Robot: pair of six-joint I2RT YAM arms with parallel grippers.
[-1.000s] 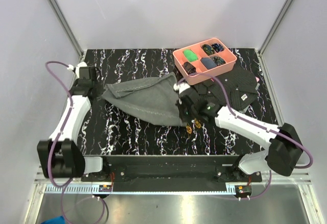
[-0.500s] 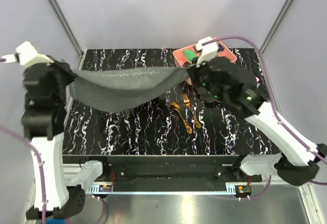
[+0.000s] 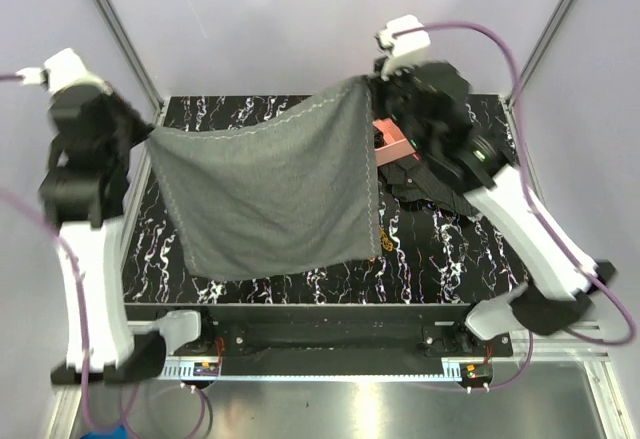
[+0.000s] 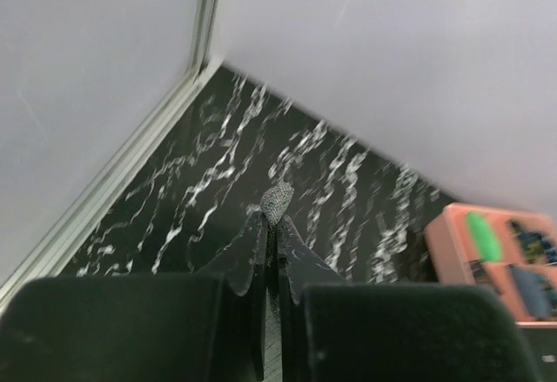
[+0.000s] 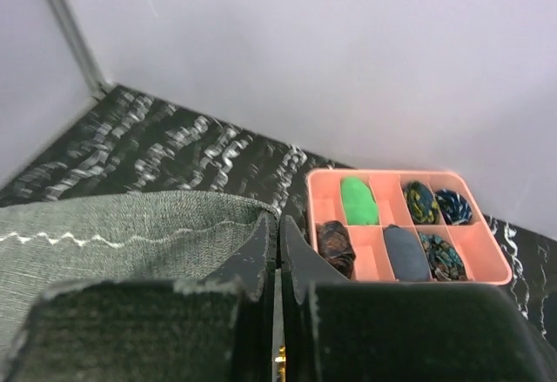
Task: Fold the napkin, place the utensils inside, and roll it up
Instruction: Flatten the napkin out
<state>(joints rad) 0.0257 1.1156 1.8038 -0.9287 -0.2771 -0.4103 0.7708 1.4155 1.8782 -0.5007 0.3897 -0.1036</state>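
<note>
I should next lift the hanging napkin higher with my left gripper, then swing it down and let go of the napkin's corner while still above the marbled tabletop, so that it drops onto the left side (image 3: pixel 152 187) (image 4: pixel 122 225) of the table.
The grey napkin (image 3: pixel 270 194) hangs spread in the air above the table like a sheet, pale stitching along its top and right edges. My left gripper (image 3: pixel 150 135) is shut on its upper left corner; in the left wrist view a tuft of napkin (image 4: pixel 277 199) pokes out past the closed left gripper (image 4: pixel 271 220). My right gripper (image 3: pixel 366 83) is shut on the upper right corner, and the napkin (image 5: pixel 130 225) drapes left of the closed right gripper (image 5: pixel 278 227). The utensils lie mostly hidden behind the cloth; a gold tip (image 3: pixel 381 245) shows at its lower right edge.
A pink tray (image 5: pixel 487 264) with small dark and green items sits at the back right, partly hidden in the top view (image 3: pixel 393 145). A black patterned cloth (image 3: pixel 440 187) lies beside it under the right arm. Walls and metal posts enclose the black marbled table (image 3: pixel 450 259).
Both arms have risen and drawn apart, lifting the napkin off the table until it hangs open as a flat sheet. It now covers the gold utensils that showed half a second ago.
</note>
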